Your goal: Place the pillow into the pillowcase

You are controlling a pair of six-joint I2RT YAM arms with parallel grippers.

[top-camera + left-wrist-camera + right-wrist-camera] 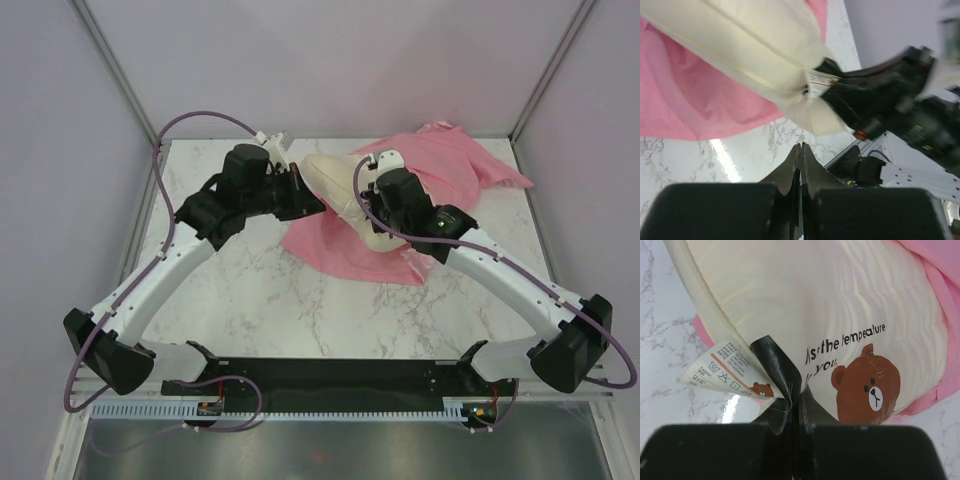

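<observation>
My right gripper is holding the pillow's edge and next needs to move it up high over the pink pillowcase and release it there, because the pillow lies across that cloth.
The cream quilted pillow (pixel 335 185) lies partly on the pink pillowcase (pixel 450 165) at the back of the table. In the right wrist view the pillow (pixel 805 295) shows its brown bear face and dark text. My right gripper (pixel 796 399) is shut on the pillow's edge beside the white care label (pixel 725 367). It sits over the pillow in the top view (pixel 378 220). My left gripper (pixel 801 147) is shut and empty, a little off the pillow's corner (pixel 755 45), over bare marble. It is at the pillow's left in the top view (pixel 316 204). Pink pillowcase (pixel 690 100) lies under the pillow.
The marble table (pixel 300 300) is enclosed by pale walls at the left, back and right. The right arm's black wrist (pixel 890 95) is close in front of my left gripper. The pillowcase is crumpled and spreads toward the back right corner (pixel 500 180).
</observation>
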